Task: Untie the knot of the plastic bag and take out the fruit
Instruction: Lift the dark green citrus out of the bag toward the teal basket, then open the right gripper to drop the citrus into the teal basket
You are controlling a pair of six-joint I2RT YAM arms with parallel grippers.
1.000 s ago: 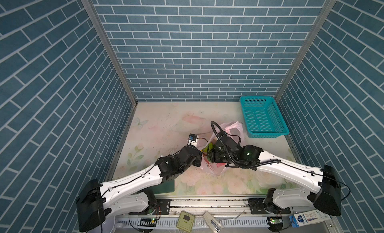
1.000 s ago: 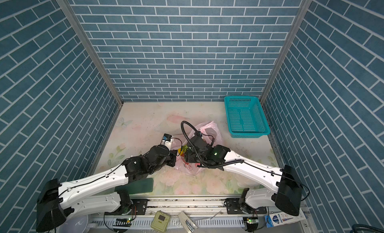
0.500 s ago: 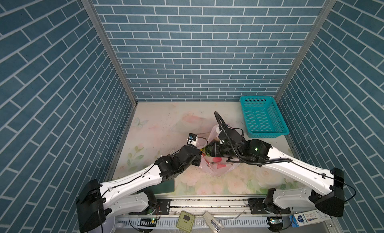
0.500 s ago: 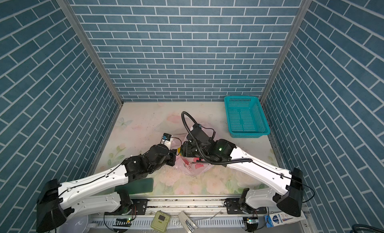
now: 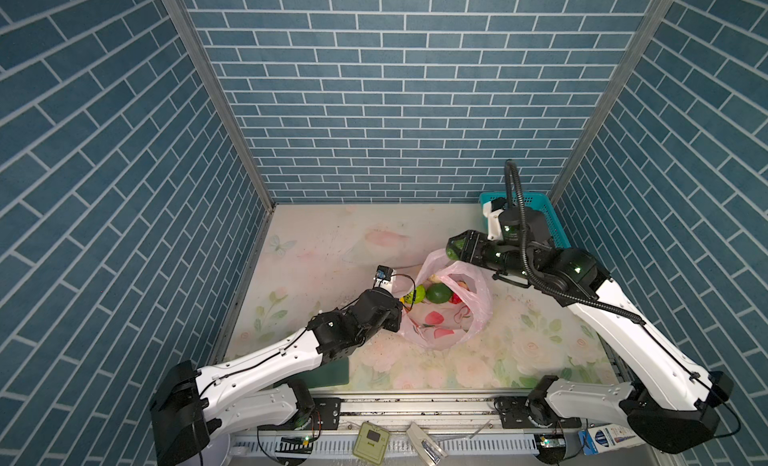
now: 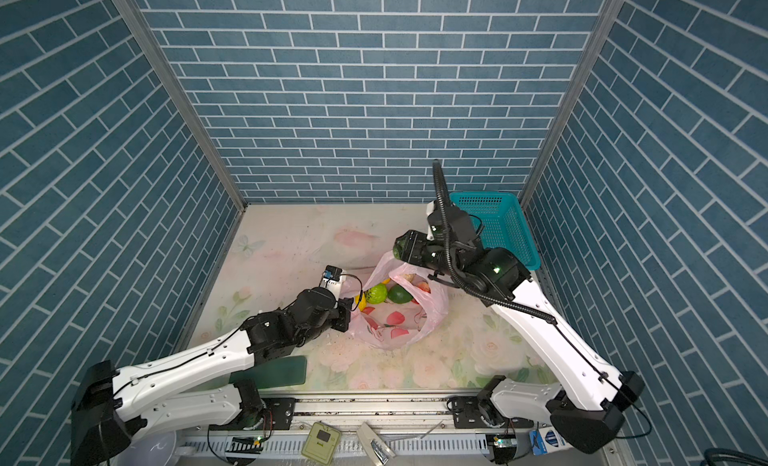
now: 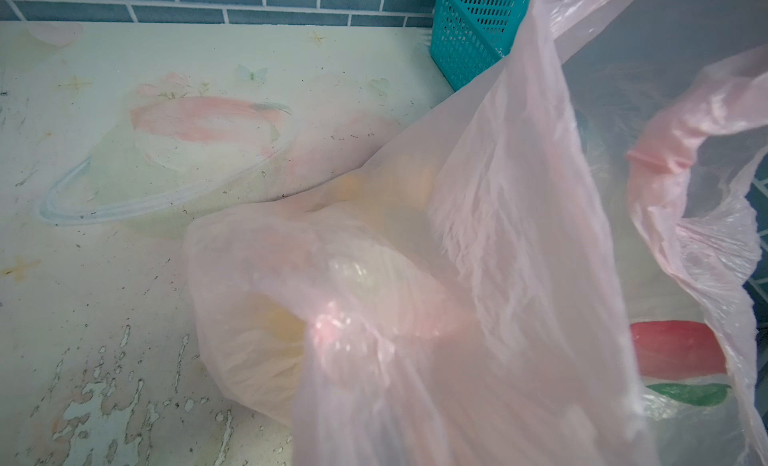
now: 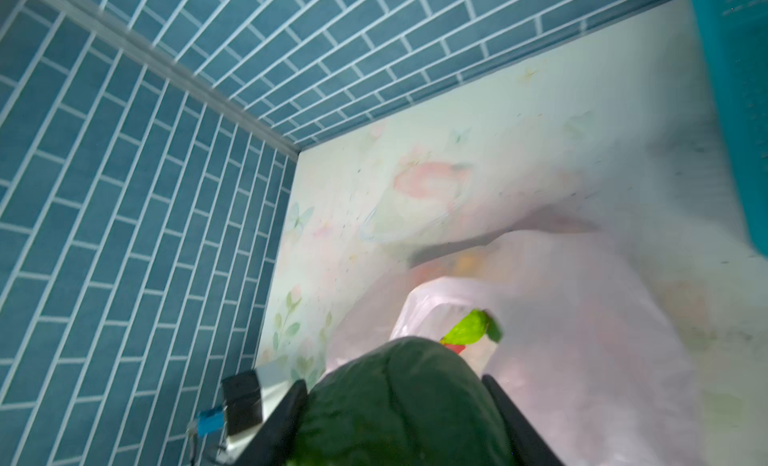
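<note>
The dark green fruit is already out of the bag, so I will swing my right gripper over the open middle of the teal basket and let the fruit go there.
The pink plastic bag lies open at the table's middle, and its film fills the left wrist view. Fruit shows in its mouth: a light green one, a green one and a red one. No knot shows. My left gripper is shut on the bag's near-left rim, its jaws hidden under plastic in the left wrist view. My right gripper hangs above the bag's far edge, shut on a dark green fruit.
A teal perforated basket stands at the back right corner, just behind the right wrist. A dark green board lies at the front edge under the left arm. Brick walls close three sides.
My right gripper has lifted out of the bag and swung toward the back right with the dark green fruit in it. The left arm has stayed put on the bag's rim.
</note>
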